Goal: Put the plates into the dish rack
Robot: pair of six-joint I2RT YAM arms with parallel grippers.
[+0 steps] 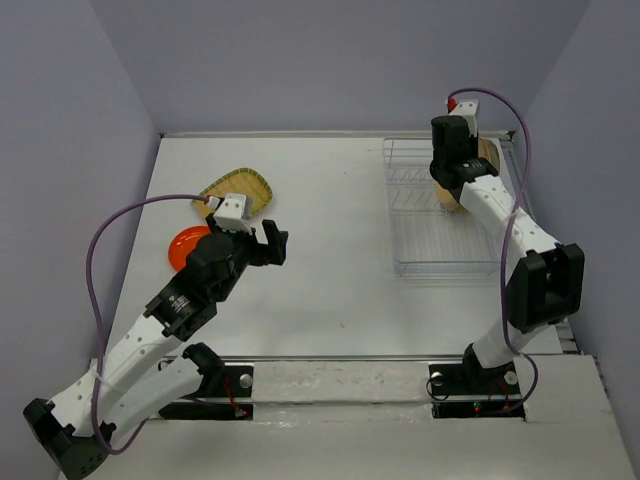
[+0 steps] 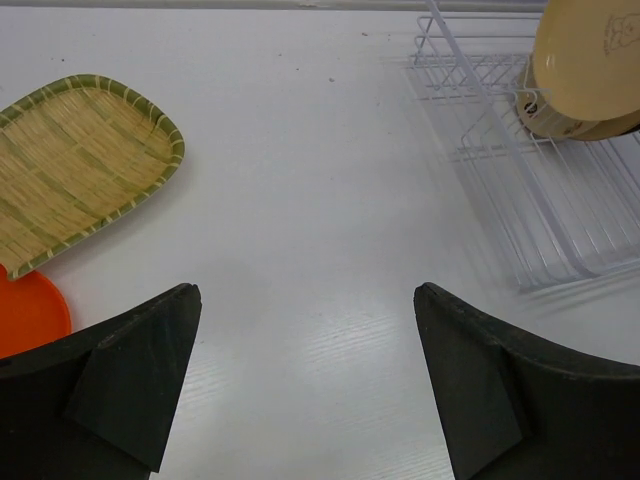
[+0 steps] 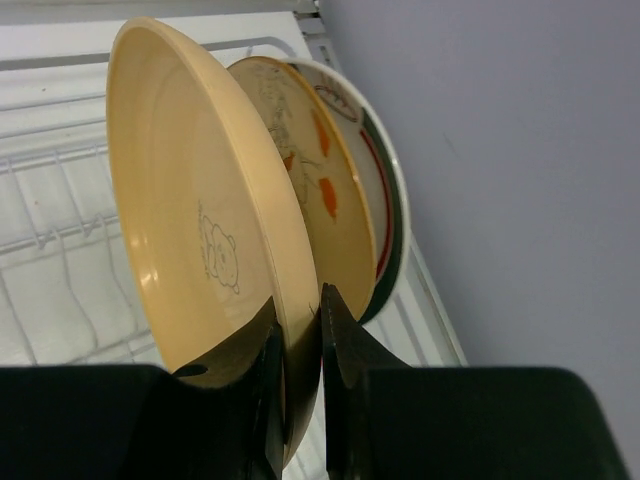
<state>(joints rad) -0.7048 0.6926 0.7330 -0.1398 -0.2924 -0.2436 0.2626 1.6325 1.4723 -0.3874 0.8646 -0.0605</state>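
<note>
My right gripper lowers into the empty wires next, away from the standing plates, because the small beige plate still hangs above the rack.
My right gripper is shut on the rim of the small beige plate, which has a small line drawing. It holds the plate on edge over the back middle of the white wire dish rack. Just behind it stand a cream plate with orange marks and a white plate with a green-red rim. My left gripper is open and empty above the bare table. The yellow-green woven plate and the orange-red plate lie flat to its left.
The dish rack stands at the far right of the table, close to the right wall. The woven plate and the orange-red plate lie at the left, beside my left arm. Grey walls enclose the table.
</note>
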